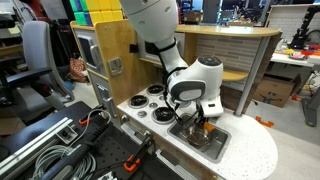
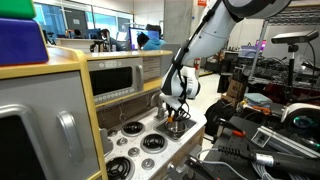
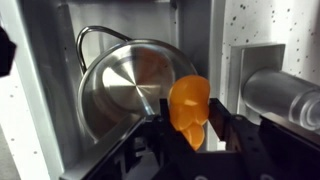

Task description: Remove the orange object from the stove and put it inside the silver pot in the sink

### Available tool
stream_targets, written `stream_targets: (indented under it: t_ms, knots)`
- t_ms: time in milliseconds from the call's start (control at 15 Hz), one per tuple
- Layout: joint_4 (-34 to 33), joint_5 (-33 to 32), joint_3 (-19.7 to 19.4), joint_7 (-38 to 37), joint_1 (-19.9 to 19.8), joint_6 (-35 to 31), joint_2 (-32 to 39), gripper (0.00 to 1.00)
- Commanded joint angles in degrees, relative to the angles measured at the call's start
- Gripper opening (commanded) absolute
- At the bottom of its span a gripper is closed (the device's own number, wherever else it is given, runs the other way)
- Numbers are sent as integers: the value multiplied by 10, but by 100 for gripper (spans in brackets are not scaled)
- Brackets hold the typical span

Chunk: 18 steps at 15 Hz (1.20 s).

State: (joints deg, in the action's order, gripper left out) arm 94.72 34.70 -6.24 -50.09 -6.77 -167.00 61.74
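The gripper lowers toward the pot's middle, to the left in the wrist view, and releases the orange object next. The orange object hangs by the pot's rim.
In the wrist view my gripper is shut on the orange object, a small bright-orange piece held between the black fingers. It hangs just over the rim of the silver pot, which stands in the grey sink and reflects the orange. In both exterior views the gripper is low over the sink, with the orange object just visible at the fingertips. The stove with its black burners lies beside the sink. The pot is visible below the gripper in the exterior views.
The curved silver faucet is close beside the gripper. A speckled white counter surrounds the sink. A wooden cabinet with a toy microwave stands behind the stove. Black clamps and cables lie in front.
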Motion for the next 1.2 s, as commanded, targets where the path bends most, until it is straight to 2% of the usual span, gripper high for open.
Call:
stream_targets:
  t_ms: [0, 267, 533, 600, 667, 733, 867, 1067, 1133]
  knots:
    - [-63, -22, -49, -81, 26, 60, 51, 19]
    - [-103, -59, -53, -133, 20, 123, 78, 19]
    - [-140, -95, -37, -155, 3, 187, 90, 19]
    - [-147, -101, -33, -154, 1, 200, 90, 32]
    - [-152, -107, -31, -154, 0, 213, 90, 41]
    - [-157, -110, -28, -150, -1, 222, 90, 68]
    - [-167, -116, -27, -148, 1, 228, 93, 75]
    - [-170, -124, -22, -143, 2, 235, 90, 98]
    - [-161, -127, -23, -141, 6, 227, 84, 100]
